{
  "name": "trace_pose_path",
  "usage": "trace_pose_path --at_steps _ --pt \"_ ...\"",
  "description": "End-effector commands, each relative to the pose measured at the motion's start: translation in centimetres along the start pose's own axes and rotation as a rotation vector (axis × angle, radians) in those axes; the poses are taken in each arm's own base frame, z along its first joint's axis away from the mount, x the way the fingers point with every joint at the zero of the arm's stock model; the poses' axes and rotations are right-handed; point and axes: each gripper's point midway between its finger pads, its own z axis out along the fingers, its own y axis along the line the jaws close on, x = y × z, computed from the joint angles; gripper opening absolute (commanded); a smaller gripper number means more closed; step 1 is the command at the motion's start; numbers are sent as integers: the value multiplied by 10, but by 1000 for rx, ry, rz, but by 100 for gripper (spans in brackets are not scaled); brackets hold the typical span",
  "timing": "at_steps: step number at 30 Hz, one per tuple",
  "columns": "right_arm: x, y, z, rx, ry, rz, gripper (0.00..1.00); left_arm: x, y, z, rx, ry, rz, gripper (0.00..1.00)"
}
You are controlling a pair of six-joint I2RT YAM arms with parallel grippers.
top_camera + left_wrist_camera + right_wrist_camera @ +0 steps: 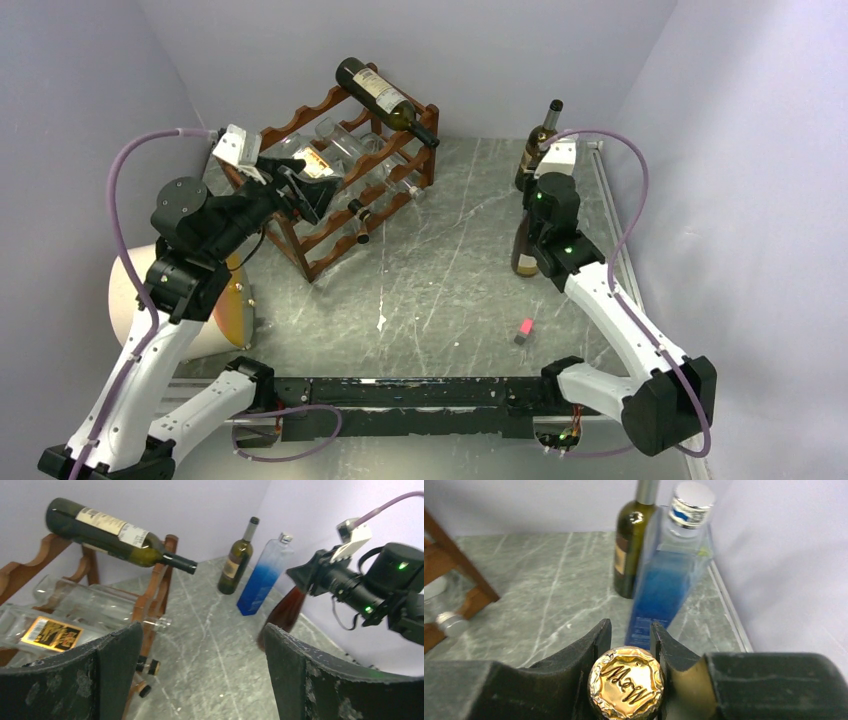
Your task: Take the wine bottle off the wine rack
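My right gripper moves to the right in the top view next and lets go of the gold-foil top, since clear marble beside the bottle lies that way.
The reddish-brown wine rack (340, 215) stands at the back left. A dark wine bottle (385, 97) lies on its top tier, neck pointing right; it also shows in the left wrist view (112, 530). Clear bottles (95, 602) lie in the lower tiers. My left gripper (308, 195) is open and empty beside the rack's middle tier, its jaws wide apart (202, 630). My right gripper (538, 205) is shut on the gold-foil top of a brown bottle (625, 682), which it is carrying over the table (523, 252) at the right.
A green wine bottle (631, 545) and a blue square bottle (669, 580) stand in the back right corner. A small pink object (524, 330) lies on the grey marble table (440, 280). A pale cylinder with a gold disc (215, 310) sits at the left.
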Motion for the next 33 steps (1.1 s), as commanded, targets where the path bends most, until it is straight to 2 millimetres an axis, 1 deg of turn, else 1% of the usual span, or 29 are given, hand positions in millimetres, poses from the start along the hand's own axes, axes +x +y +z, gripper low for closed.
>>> trace_pose_path --at_steps 1,7,10,17,22,25,26,27,29,30,31,33 --pt "-89 -38 3 90 -283 196 0 5 23 -7 -96 -29 118 93" --pt "-83 -69 16 141 -310 220 0 8 31 -15 -130 -75 165 93" --pt "-80 -80 20 163 -320 227 0 12 36 -18 -146 -86 172 93" --pt "-59 -102 22 218 -312 222 0 22 49 -19 -155 -82 160 93" --pt "-41 -100 21 196 -290 220 0 28 51 -19 -148 -73 153 93" --pt "-37 -95 20 169 -271 217 1 34 57 -18 -162 -63 152 93" --pt "-37 -94 20 163 -265 216 10 35 59 -18 -170 -61 151 93" --pt "-37 -94 19 161 -260 218 21 37 61 -18 -176 -60 148 93" --pt "-39 -93 18 156 -251 218 37 37 65 -18 -185 -61 145 93" --pt "-44 -93 17 153 -252 218 46 38 67 -18 -189 -62 144 93" --pt "-46 -93 17 149 -246 216 57 39 69 -18 -194 -59 142 93" --pt "-53 -92 14 137 -242 211 69 40 72 -17 -201 -57 140 93"
